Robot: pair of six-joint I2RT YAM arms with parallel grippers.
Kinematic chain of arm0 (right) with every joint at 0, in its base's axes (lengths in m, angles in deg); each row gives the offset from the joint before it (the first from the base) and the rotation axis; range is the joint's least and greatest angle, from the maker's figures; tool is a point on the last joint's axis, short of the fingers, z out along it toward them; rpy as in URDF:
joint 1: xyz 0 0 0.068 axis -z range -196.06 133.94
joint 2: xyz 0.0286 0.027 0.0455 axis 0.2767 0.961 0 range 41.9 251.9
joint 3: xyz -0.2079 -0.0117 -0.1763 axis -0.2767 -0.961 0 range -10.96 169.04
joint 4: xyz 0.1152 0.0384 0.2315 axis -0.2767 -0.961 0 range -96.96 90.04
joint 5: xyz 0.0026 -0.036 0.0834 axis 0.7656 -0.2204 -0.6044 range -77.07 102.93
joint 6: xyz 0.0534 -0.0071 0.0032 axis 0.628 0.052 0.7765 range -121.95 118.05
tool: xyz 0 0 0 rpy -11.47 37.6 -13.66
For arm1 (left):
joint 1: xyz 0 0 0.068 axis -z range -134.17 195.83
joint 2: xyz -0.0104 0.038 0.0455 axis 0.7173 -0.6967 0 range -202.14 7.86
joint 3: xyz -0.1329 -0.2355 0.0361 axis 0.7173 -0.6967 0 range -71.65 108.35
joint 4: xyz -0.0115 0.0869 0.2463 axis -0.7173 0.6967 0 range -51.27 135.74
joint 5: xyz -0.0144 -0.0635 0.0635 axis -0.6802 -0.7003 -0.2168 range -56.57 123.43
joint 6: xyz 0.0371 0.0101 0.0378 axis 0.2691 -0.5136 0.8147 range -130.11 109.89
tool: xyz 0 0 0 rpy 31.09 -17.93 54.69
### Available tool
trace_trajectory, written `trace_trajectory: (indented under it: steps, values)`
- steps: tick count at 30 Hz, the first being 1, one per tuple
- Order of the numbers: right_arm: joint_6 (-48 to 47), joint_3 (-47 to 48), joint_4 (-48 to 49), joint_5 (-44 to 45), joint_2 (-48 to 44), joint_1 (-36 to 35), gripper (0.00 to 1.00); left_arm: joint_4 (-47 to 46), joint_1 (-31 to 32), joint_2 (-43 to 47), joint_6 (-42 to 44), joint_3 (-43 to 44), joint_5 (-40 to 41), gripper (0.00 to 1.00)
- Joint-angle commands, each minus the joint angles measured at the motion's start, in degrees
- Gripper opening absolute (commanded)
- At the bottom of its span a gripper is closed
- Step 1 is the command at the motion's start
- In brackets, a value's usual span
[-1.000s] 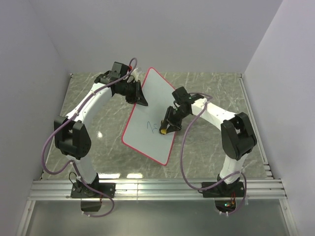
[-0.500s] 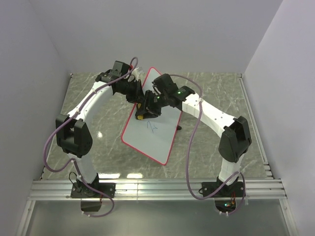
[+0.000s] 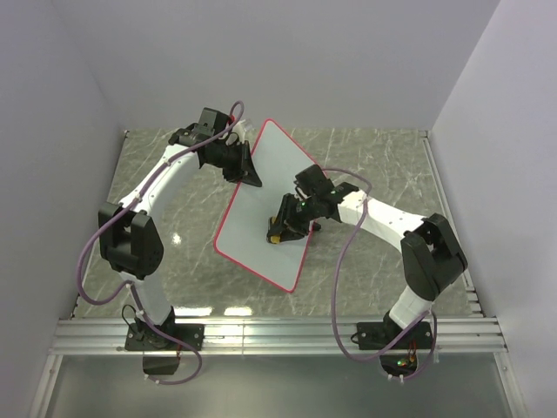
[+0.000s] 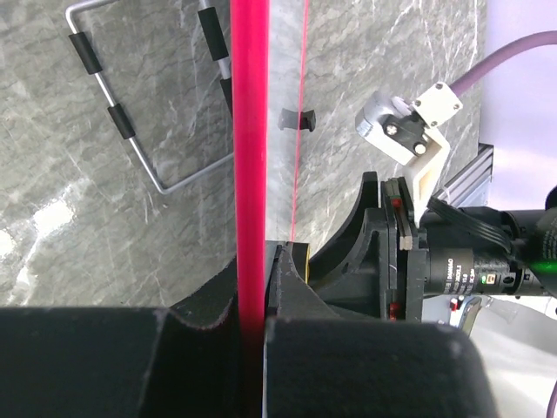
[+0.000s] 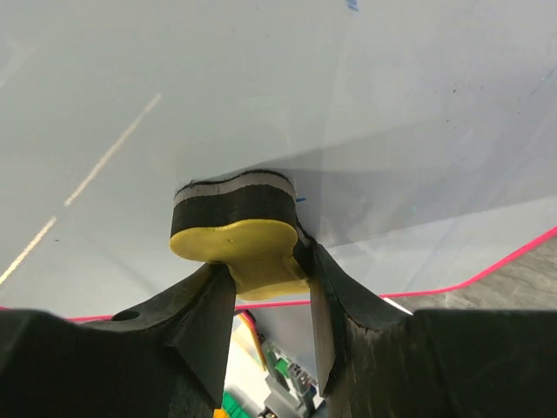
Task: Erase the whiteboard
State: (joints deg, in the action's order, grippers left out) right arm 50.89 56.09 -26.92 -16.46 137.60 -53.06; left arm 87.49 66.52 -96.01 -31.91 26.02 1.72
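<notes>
The eraser (image 3: 275, 236) in my right gripper swings off the board, past the board's rim, for release next, since bare tabletop lies to the right in the top view.
The whiteboard (image 3: 261, 231), white with a thin red-pink rim, stands tilted in the middle of the table. My left gripper (image 3: 246, 171) is shut on its upper left rim (image 4: 248, 174) and holds it up. My right gripper (image 3: 280, 229) is shut on a yellow eraser (image 5: 239, 248) with a black felt pad, pressed flat against the board face (image 5: 261, 96). In the top view the eraser (image 3: 275, 236) sits at the board's middle. A tiny blue mark (image 5: 352, 5) shows at the top edge of the right wrist view, and a faint fleck beside the eraser.
The table (image 3: 374, 165) is grey marble, walled by white panels on three sides. A metal rail (image 3: 278, 335) runs along the near edge by the arm bases. A wire stand (image 4: 130, 131) with black sleeves lies behind the board in the left wrist view.
My right gripper swept the eraser up to the board's upper left, then back down to its middle. The blue scribble seen earlier no longer shows in the top view. The left gripper stayed put.
</notes>
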Motion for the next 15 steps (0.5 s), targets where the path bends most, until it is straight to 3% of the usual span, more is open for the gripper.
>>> trace_trajectory:
  steps: [1,15]
  values:
    - [-1.6,-2.2,-0.3,10.3,7.6,-1.2,0.0,2.2,3.4,-1.5,4.6,-1.8,15.4,0.0]
    - [0.0,-11.8,2.1,10.8,7.2,2.7,0.0,1.9,3.4,-0.7,4.0,-2.3,15.5,0.0]
